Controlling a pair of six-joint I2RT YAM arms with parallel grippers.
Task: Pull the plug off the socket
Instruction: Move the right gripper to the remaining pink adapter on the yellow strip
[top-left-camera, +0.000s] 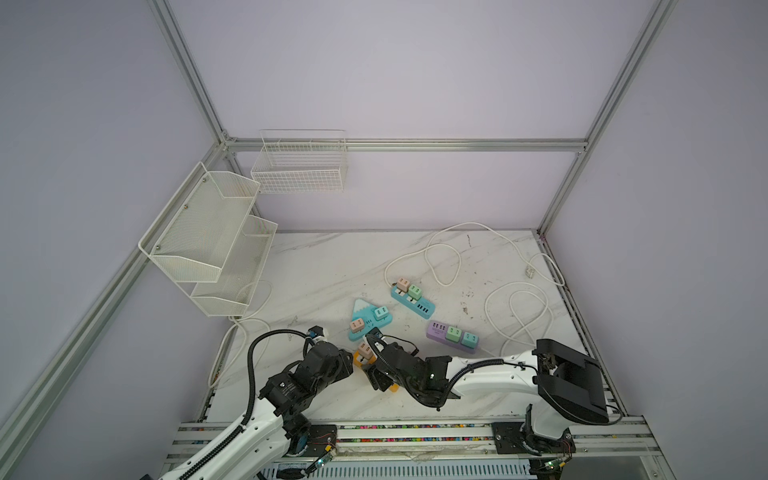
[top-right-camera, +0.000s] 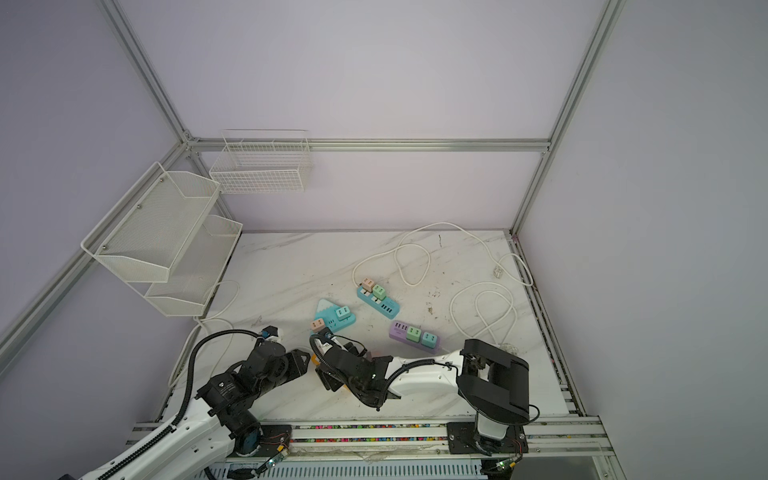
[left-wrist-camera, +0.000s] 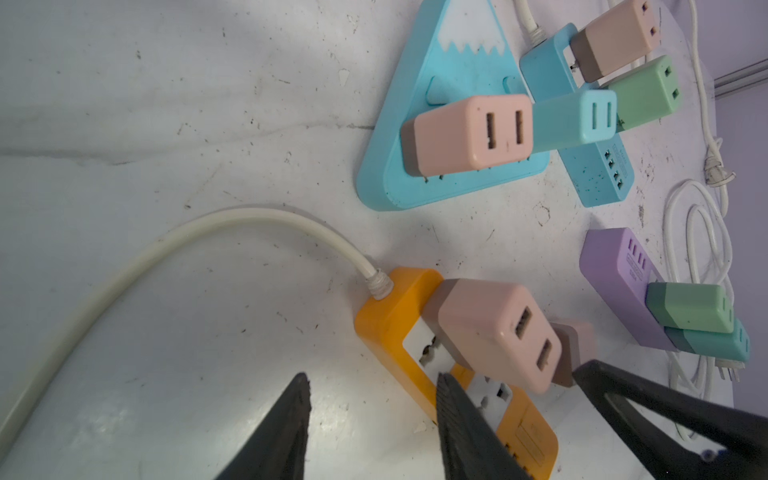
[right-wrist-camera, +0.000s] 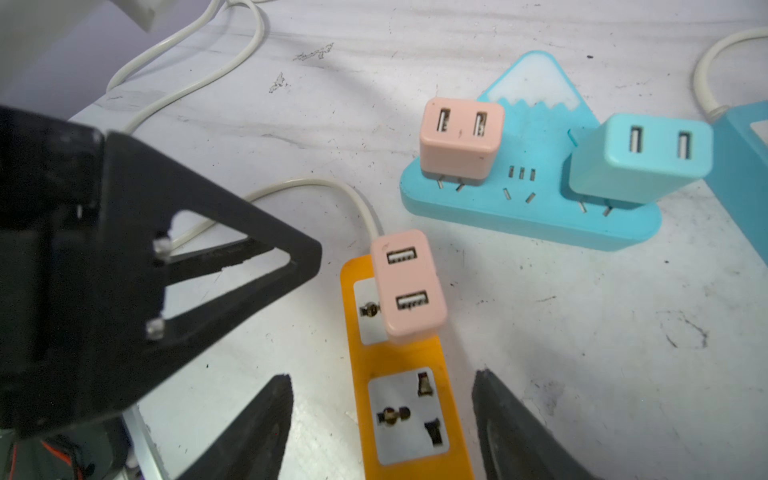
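The pink plug (top-left-camera: 365, 349) (right-wrist-camera: 409, 286) stands outward of my right gripper's fingers straddling an empty socket, so they should next go outward along the power strip and down around the plug.
An orange power strip (right-wrist-camera: 399, 370) lies near the table's front with a pink plug (right-wrist-camera: 409, 286) seated in the socket at its cord end. My right gripper (right-wrist-camera: 382, 374) is open and straddles the strip at the empty socket beside the plug, with a gap on each side. My left gripper (left-wrist-camera: 372, 376) is open beside the strip (left-wrist-camera: 395, 328), with only bare table between its fingers; one finger (left-wrist-camera: 457, 419) overlaps the strip's edge. The pink plug (left-wrist-camera: 494, 332) stands just beyond that finger. In a top view both grippers meet over the strip (top-left-camera: 358, 359) and the plug (top-left-camera: 365, 349).
A teal triangular socket (top-left-camera: 368, 318) with a pink and a teal plug sits just behind. A blue strip (top-left-camera: 413, 301) and a purple strip (top-left-camera: 453, 336), each with plugs, lie further right. White cables (top-left-camera: 515, 316) loop at the right. Wire baskets (top-left-camera: 208, 241) hang on the left wall.
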